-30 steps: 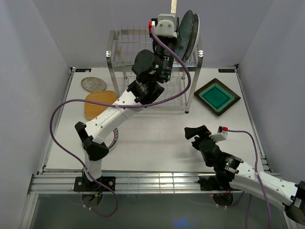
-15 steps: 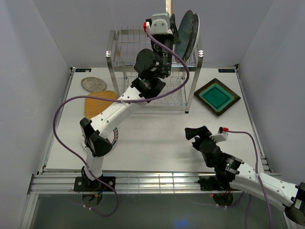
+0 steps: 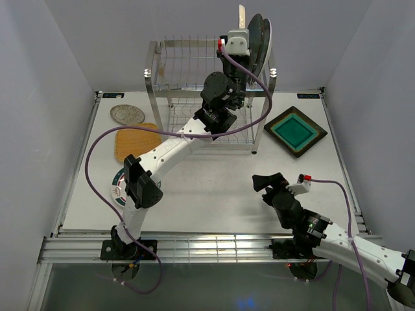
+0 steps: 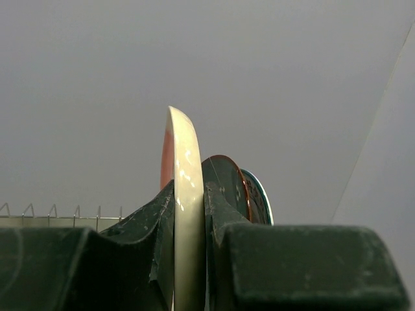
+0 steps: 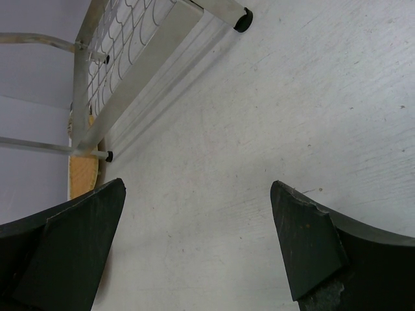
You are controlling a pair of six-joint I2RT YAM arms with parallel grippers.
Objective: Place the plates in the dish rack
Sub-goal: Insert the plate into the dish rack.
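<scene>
I will next lower my left gripper to the top shelf slot beside the dark blue-grey plate [image 4: 224,181] and release the pink-cream plate, as it's already edge-on like its neighbours.
My left gripper [image 3: 238,34] is shut on the pink-cream plate [image 3: 241,15] and holds it upright, edge-on, over the right end of the dish rack's [image 3: 170,84] top tier. In the left wrist view the plate [image 4: 185,188] stands between my fingers [image 4: 189,223]. Right behind it the dark blue-grey plate [image 4: 224,181] and the blue-patterned-rim plate [image 4: 260,199] stand in the rack [image 3: 259,40]. My right gripper [image 3: 266,183] is open and empty above the bare table [image 5: 198,246]. The brown square plate with teal centre [image 3: 295,131] lies right of the rack.
The silver-grey round plate [image 3: 127,115] and the yellow woven square plate [image 3: 133,140] lie left of the rack. The green-rimmed white plate [image 3: 117,188] lies partly under the left arm. The rack's front foot [image 5: 243,19] shows in the right wrist view.
My left gripper has carried the pink-cream plate to the right along the rack's top, closer to the two standing plates. The right arm has barely moved.
</scene>
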